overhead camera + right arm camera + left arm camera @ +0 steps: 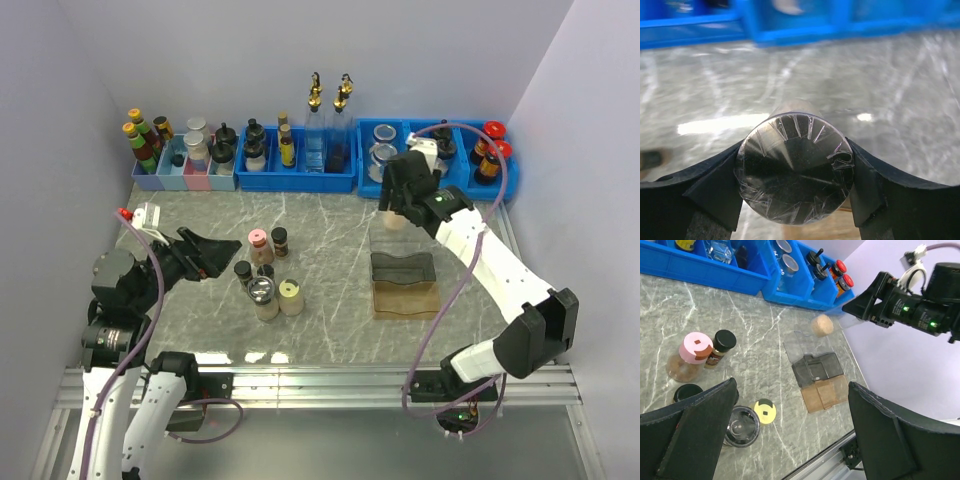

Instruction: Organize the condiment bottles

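Note:
My right gripper will next lower the jar toward the right in the top view onto the clear shelf of the rack, because that empty shelf is below my gripper.
My right gripper [400,200] is shut on a clear spice jar with beige contents [396,220], held above the table in front of the right blue bin. In the right wrist view my gripper [796,167] has a jaw on each side of its clear lid [795,187]. The jar also shows in the left wrist view [822,326]. My left gripper [205,255] is open and empty, left of a cluster of jars: pink lid [258,240], black lid [280,237], black lid [243,269], wider clear lid [262,290], pale-yellow lid [290,291]. In the left wrist view the yellow lid shows between the open jaws of my left gripper [792,405], some way ahead [764,410].
A stepped dark and amber rack [403,283] lies on the marble table right of the cluster. Blue bins [296,180] and pastel bins [185,178] line the back with other bottles, tall gold-spouted bottles [315,125] and red-capped sauce bottles [490,152].

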You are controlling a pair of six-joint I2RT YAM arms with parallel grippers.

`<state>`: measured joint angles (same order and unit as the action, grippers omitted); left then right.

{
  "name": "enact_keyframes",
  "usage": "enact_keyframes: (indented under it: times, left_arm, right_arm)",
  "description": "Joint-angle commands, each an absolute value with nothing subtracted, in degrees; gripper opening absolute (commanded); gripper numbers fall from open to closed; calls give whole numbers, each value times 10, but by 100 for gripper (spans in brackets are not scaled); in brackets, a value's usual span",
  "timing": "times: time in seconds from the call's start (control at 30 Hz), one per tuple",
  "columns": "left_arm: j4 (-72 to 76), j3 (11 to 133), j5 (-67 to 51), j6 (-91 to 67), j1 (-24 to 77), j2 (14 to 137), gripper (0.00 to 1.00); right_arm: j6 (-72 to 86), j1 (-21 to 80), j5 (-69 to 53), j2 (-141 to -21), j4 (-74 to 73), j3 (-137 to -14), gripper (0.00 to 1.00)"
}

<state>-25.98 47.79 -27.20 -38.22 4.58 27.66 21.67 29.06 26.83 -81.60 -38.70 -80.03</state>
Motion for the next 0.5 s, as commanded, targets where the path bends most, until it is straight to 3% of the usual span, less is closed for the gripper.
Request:
enact_keyframes:
  times: [0.0,0.47]
  left_arm:
    - [-239,486,-287,-382,47,283,99]
    - [-241,482,-284,-390,47,280,99]
  right_arm:
    - [220,245,243,-793,-377,-780,0]
    - [193,156,225,-802,-341,-721,0]
